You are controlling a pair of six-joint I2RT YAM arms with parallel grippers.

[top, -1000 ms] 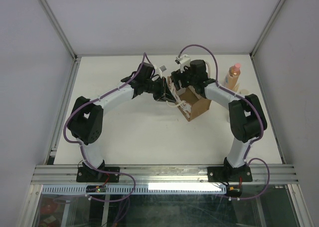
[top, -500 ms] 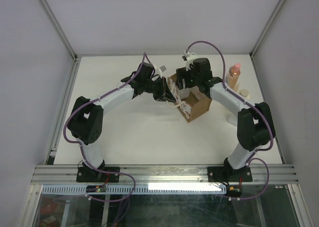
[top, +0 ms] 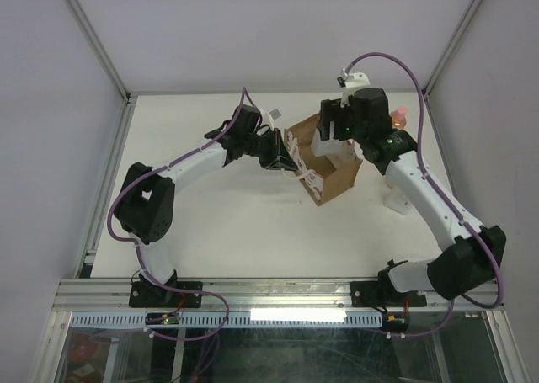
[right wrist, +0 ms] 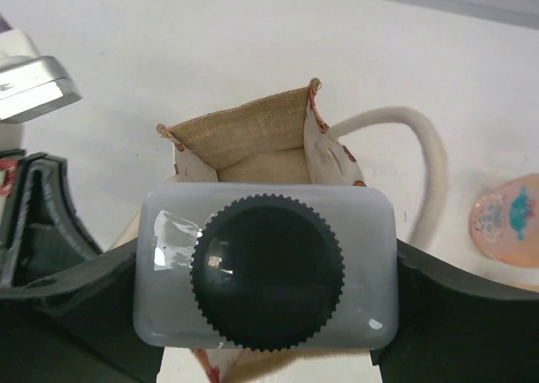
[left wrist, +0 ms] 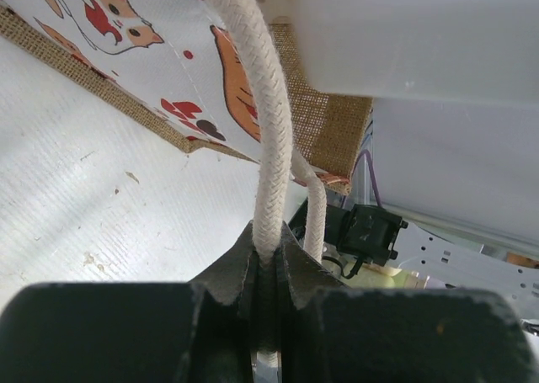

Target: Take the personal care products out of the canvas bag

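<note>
My right gripper will move back from the bag (top: 330, 174), lower the bottle on the white object's near side and release it on bare tabletop.
The canvas bag (top: 330, 174) stands open at mid-table, its red-and-white print side (left wrist: 126, 29) facing my left arm. My left gripper (top: 284, 158) is shut on one cream loop handle (left wrist: 271, 147) at the bag's left edge. My right gripper (top: 334, 135) is shut on a white squarish bottle with a dark cap (right wrist: 268, 269) and holds it above the bag's open mouth (right wrist: 253, 139). The peach-orange bottle with a pink cap (top: 397, 120) stands on the table to the right of the bag, and its top shows in the right wrist view (right wrist: 505, 219). The cream bottle is hidden.
The bag's other handle loop (right wrist: 421, 147) hangs out toward the peach bottle. A white object (top: 396, 199) stands on the table under my right forearm. Grey walls and a metal frame (top: 126, 97) close in the table at the back and sides.
My right gripper has risen up and to the right out of the bag with the white bottle in it. My left gripper has stayed on the handle.
</note>
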